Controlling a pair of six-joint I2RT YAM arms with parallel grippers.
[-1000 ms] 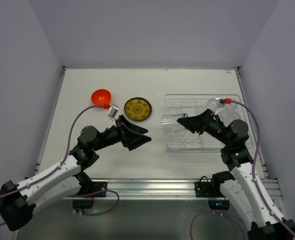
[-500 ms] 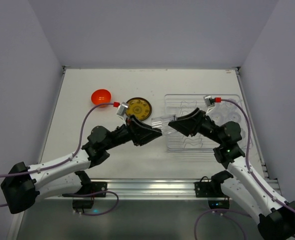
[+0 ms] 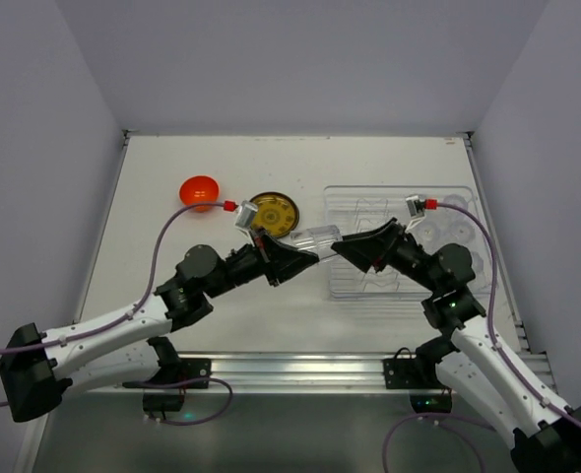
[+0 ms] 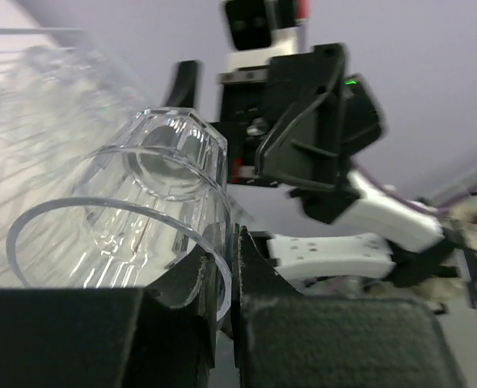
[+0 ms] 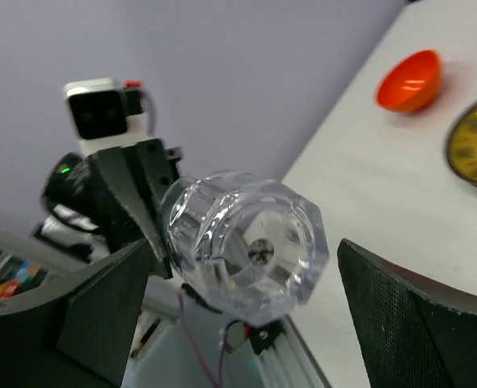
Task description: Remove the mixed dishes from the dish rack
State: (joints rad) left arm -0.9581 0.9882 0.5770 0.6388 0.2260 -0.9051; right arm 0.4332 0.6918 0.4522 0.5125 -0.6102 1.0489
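My left gripper swings toward the orange-red bowl next, tilts down and lowers to the tabletop on the bowl's near side, because the cup hangs sideways.
A clear plastic cup [image 3: 315, 236] hangs on its side in the air between my two grippers, just left of the dish rack [image 3: 355, 286]. My left gripper [image 3: 305, 258] is shut on the cup's rim; in the left wrist view the rim wall of the cup [image 4: 141, 210] is pinched between the left gripper's [image 4: 226, 242] pads. My right gripper [image 3: 338, 246] is open. In the right wrist view the cup's base [image 5: 246, 242] sits between the fingers [image 5: 101, 315] with a gap on each side. More clear cups [image 3: 451, 229] lie in the rack.
An orange-red bowl [image 3: 199, 190] and a patterned yellow-brown plate [image 3: 273, 212] sit on the table left of the rack; both also show in the right wrist view, bowl [image 5: 410, 79] and plate [image 5: 474, 145]. The rack's wire dividers [image 4: 28, 97] blur behind the cup.
The right gripper carried the cup left out of the rack and the left arm came to meet it. The left gripper shut on the cup's rim, and the right gripper opened off it.
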